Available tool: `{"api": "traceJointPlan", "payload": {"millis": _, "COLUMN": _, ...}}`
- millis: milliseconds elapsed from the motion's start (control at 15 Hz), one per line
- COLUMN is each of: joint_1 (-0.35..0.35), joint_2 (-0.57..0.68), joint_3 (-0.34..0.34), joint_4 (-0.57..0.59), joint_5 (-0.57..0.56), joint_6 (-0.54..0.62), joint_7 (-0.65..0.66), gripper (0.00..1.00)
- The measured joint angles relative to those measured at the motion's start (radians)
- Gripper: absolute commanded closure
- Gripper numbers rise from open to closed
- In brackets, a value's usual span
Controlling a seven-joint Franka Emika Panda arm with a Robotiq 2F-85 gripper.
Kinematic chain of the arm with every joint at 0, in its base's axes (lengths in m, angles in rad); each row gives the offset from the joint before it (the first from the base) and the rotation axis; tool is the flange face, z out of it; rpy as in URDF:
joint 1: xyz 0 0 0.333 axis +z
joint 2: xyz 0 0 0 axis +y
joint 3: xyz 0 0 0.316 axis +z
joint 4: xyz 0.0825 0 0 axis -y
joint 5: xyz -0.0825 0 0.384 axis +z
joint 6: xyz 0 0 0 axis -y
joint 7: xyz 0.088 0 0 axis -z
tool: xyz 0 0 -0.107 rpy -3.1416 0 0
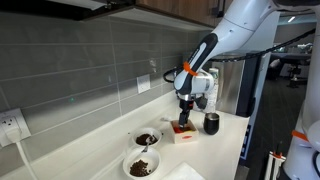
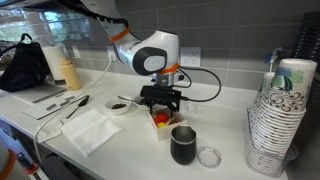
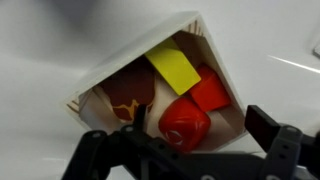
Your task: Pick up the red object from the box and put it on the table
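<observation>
The rounded red object (image 3: 185, 123) is below my gripper, between its open fingers in the wrist view. My gripper will go down into the box (image 3: 212, 45) next and close around it.
A small white box (image 3: 212, 45) sits on the white counter and holds a rounded red object (image 3: 183, 123), a yellow piece (image 3: 174, 68), an orange-red piece (image 3: 209, 90) and a brown item (image 3: 128, 93). My gripper (image 3: 200, 126) is open just above the box, with one finger on each side of the red object. I cannot tell whether the fingers touch it. In both exterior views the gripper (image 1: 184, 117) (image 2: 162, 107) hangs straight down over the box (image 1: 184, 134) (image 2: 160, 123).
A dark mug (image 1: 211, 124) (image 2: 183, 146) stands close beside the box, with a clear lid (image 2: 209, 156) next to it. Two bowls of dark food (image 1: 147, 139) (image 1: 141, 166) sit nearby. A stack of paper cups (image 2: 280, 110) and a white napkin (image 2: 90, 128) are on the counter.
</observation>
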Motion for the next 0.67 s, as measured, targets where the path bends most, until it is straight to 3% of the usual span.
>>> {"api": "traceJointPlan", "payload": {"millis": 533, "joint_1": -0.068, "joint_2": 0.089, "joint_3": 0.064, "joint_4": 0.056, "joint_5": 0.000, "joint_6": 0.016, "joint_7": -0.003, "gripper": 0.00}}
{"api": "traceJointPlan", "payload": {"millis": 600, "joint_1": -0.074, "joint_2": 0.101, "joint_3": 0.071, "joint_4": 0.064, "joint_5": 0.000, "joint_6": 0.018, "joint_7": -0.003, "gripper": 0.07}}
{"api": "traceJointPlan", "payload": {"millis": 667, "joint_1": -0.079, "joint_2": 0.112, "joint_3": 0.078, "joint_4": 0.072, "joint_5": 0.000, "joint_6": 0.022, "joint_7": -0.003, "gripper": 0.26}}
